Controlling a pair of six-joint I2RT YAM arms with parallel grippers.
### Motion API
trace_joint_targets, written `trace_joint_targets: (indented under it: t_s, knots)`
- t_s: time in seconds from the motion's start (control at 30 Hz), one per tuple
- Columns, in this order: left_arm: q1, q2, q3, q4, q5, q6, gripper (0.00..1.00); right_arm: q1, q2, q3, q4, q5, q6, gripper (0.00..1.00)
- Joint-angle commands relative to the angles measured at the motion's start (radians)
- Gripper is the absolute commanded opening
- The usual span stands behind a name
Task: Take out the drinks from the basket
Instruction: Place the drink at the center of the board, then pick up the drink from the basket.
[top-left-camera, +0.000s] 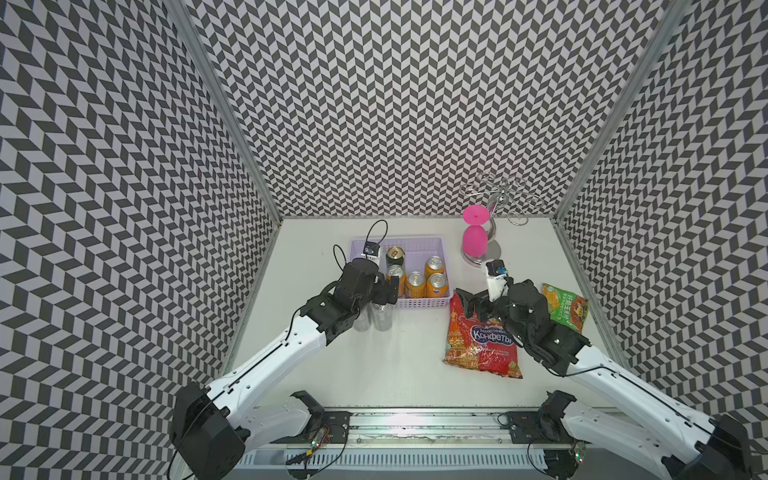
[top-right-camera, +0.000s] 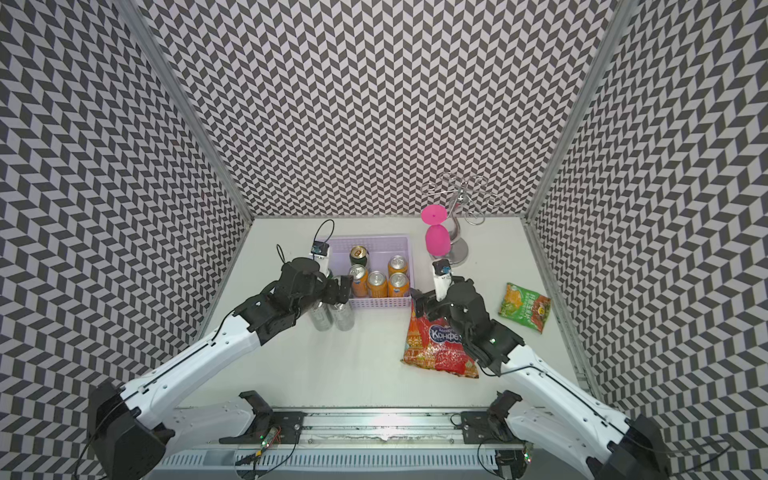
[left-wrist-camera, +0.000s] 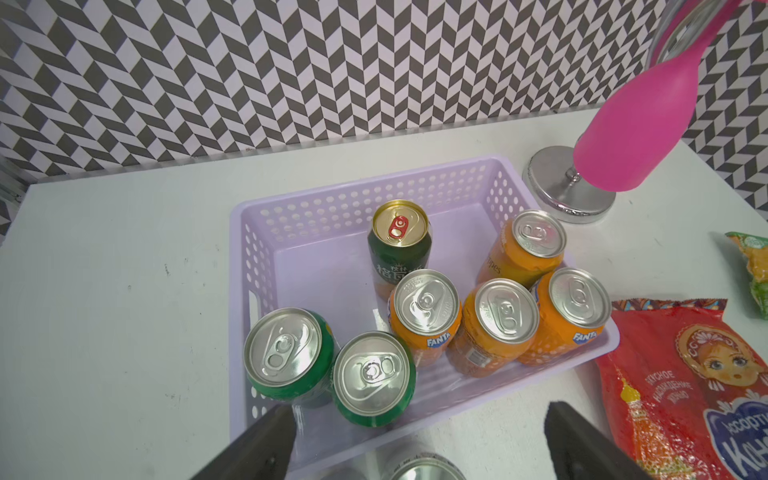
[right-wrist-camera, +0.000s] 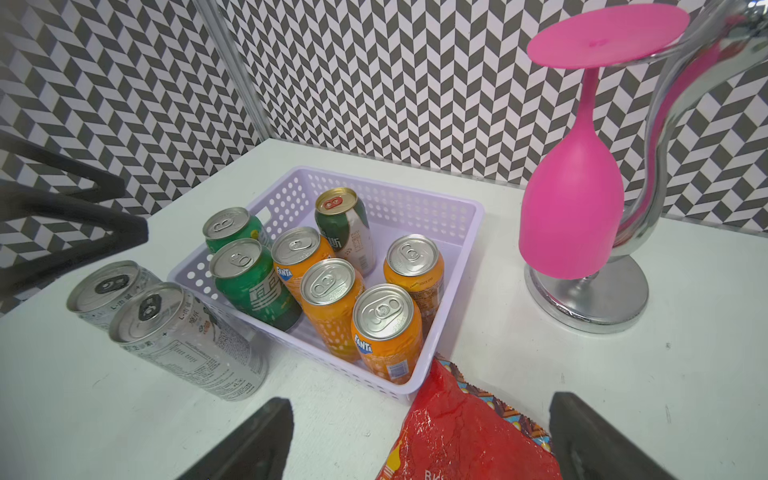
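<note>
The dark green can's sides are free beside the bare bottom of the basket, so next the left gripper will move outward over the basket, go down around the dark green can's upper body (top-left-camera: 395, 257) (left-wrist-camera: 400, 247) and close there.
The pale-lilac basket (top-left-camera: 415, 242) (left-wrist-camera: 332, 203) (right-wrist-camera: 415, 208) stands at the back of the table. In it stand several orange cans (top-left-camera: 435, 284) (left-wrist-camera: 505, 316) (right-wrist-camera: 384, 320), a dark green gold-topped can (top-left-camera: 395, 255) (left-wrist-camera: 400, 232) and two green cans (left-wrist-camera: 286, 357) (right-wrist-camera: 249, 278). Two slim silver cans (top-left-camera: 382, 316) (top-right-camera: 343, 316) (right-wrist-camera: 183, 336) stand on the table in front of the basket's left corner. My left gripper (top-left-camera: 384, 291) (left-wrist-camera: 415, 440) hangs open over them, gripping nothing. The right gripper (top-left-camera: 471, 305) (right-wrist-camera: 419, 440) is open above the red bag's top edge.
A red snack bag (top-left-camera: 482, 340) lies in front of the basket's right corner, a green snack bag (top-left-camera: 565, 307) further right. A pink glass (top-left-camera: 473, 241) hangs upside down on a chrome stand (top-left-camera: 492, 249) right of the basket. Patterned walls close three sides.
</note>
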Motion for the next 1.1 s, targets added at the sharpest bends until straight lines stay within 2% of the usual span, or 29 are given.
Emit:
trace_joint_targets:
  t_s: [0.0, 0.13, 0.67, 0.87, 1.07]
  knots:
    - [0.035, 0.045, 0.072, -0.005, 0.056, 0.042, 0.99, -0.003, 0.009, 0.021, 0.021, -0.032, -0.008, 1.00]
    - [0.063, 0.161, 0.166, -0.014, 0.066, 0.068, 0.99, -0.002, 0.010, -0.001, 0.033, -0.036, 0.010, 1.00]
    - [0.139, 0.796, 0.748, -0.260, 0.107, 0.124, 0.97, -0.002, -0.054, -0.062, 0.003, 0.003, 0.028, 1.00]
    - [0.152, 0.905, 0.844, -0.304, 0.111, 0.130, 0.96, -0.003, -0.088, -0.097, 0.016, 0.006, 0.042, 1.00]
    - [0.156, 0.963, 0.876, -0.315, 0.131, 0.133, 0.91, -0.003, -0.093, -0.102, 0.013, 0.007, 0.047, 0.99]
